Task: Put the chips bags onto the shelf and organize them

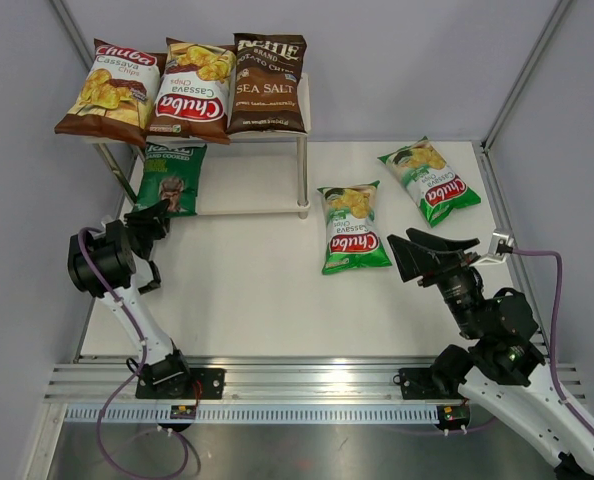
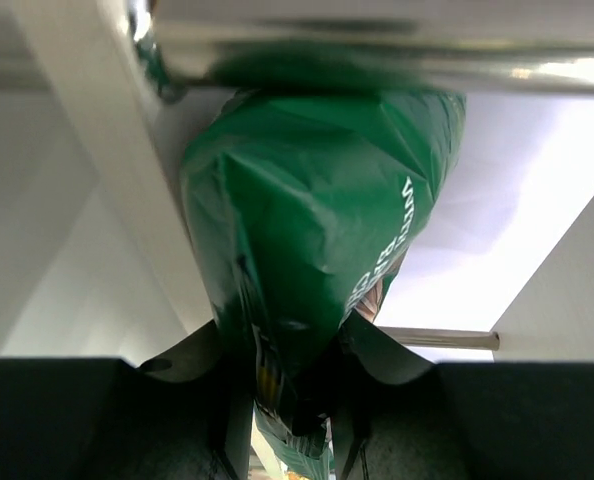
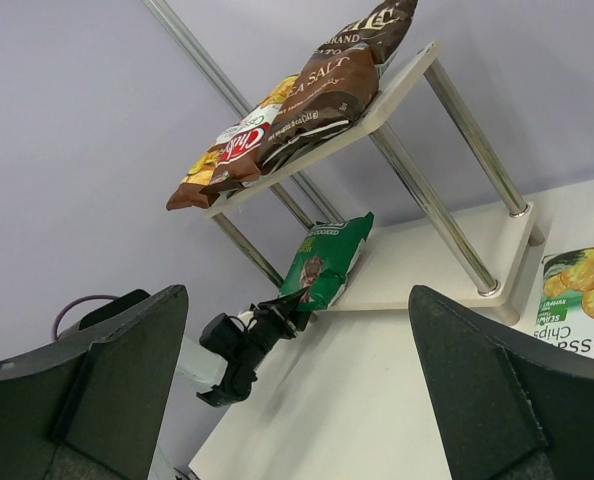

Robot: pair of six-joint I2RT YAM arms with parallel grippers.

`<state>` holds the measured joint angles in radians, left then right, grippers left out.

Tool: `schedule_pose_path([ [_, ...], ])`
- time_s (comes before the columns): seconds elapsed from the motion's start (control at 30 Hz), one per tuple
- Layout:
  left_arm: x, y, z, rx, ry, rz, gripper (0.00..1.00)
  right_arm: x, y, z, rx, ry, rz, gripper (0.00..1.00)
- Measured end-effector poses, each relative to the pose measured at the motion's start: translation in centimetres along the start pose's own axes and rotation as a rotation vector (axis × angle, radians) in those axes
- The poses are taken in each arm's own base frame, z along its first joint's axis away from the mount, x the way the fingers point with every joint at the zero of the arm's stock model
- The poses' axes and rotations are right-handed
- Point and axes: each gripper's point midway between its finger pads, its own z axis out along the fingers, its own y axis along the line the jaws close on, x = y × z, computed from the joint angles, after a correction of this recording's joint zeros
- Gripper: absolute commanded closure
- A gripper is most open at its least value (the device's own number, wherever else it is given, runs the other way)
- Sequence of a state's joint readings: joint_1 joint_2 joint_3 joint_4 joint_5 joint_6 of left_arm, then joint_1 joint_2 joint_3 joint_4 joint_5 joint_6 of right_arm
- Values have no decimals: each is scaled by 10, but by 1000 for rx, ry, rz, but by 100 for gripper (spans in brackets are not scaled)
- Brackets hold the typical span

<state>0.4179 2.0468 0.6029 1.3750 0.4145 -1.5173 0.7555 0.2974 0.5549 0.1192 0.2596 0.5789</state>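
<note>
My left gripper will next push the dark green bag outward onto the lower board's end and let go, because the near edge of the bag overhangs.
The shelf (image 1: pixel 262 197) stands at the back left. Its top board holds two brown Chuba Cassava bags (image 1: pixel 110 92) (image 1: pixel 191 90) and the dark brown Kettle Sea Salt bag (image 1: pixel 267 84). The dark green bag with a face (image 1: pixel 172 178) lies on the lower board at its left end, also seen in the right wrist view (image 3: pixel 325 262). My left gripper (image 1: pixel 159 212) is shut on its near edge (image 2: pixel 307 280). Two green Chuba bags (image 1: pixel 352 227) (image 1: pixel 431 181) lie flat on the table. My right gripper (image 1: pixel 439 243) is open and empty, near the closer green bag.
Grey walls enclose the white table (image 1: pixel 257 300) on the left, back and right. The shelf's metal legs (image 1: pixel 302 170) stand between its boards. A purple cable (image 1: pixel 97 280) runs along the left arm. An aluminium rail (image 1: pixel 307 385) lies at the near edge.
</note>
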Motion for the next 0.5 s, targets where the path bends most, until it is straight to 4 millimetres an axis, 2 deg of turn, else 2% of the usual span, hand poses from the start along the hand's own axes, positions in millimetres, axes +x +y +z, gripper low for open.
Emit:
schedule_pose_path([
  [0.5,-12,-16,35,49,34,119,82,1,-2,-2,0,-4,-6,0],
])
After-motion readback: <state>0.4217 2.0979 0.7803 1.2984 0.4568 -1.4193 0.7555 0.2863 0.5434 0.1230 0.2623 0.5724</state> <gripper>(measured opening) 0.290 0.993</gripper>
